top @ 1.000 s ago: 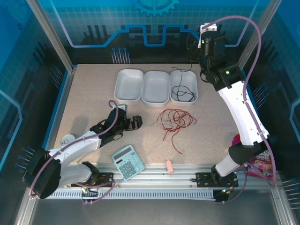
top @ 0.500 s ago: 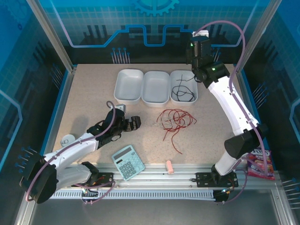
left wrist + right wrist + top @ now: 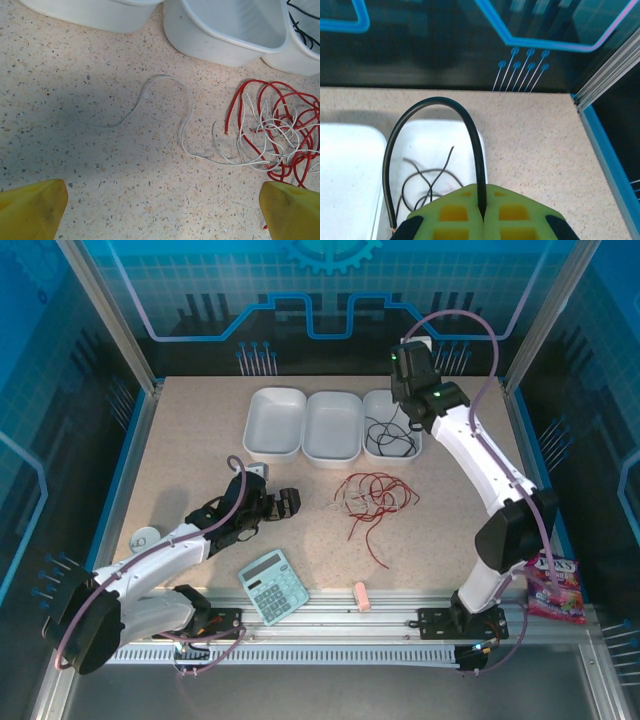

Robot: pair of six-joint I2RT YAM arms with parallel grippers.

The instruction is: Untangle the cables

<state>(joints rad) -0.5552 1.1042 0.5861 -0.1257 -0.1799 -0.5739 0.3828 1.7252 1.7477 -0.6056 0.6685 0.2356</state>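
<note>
My right gripper lowers into the white tray below it next and releases the black cable there, because another black cable already rests inside.
A tangle of red cable and white cable lies mid-table. In the left wrist view the white cable snakes left from the red cable's loops. My left gripper hangs above the table just left of the tangle, open and holding nothing, its yellow fingertips wide apart. A black cable lies coiled in the right-hand white tray. My right gripper hangs above that tray, shut on another black cable, which arches up and back down to a free end in the air.
Three white trays stand in a row at the back; the left tray and middle tray hold nothing. A calculator and a pink block lie near the front rail. A snack packet sits at the right edge.
My right arm has swung left and lowered its wrist over the right-hand tray, still shut on the black cable. The left gripper edged slightly away from the tangle.
</note>
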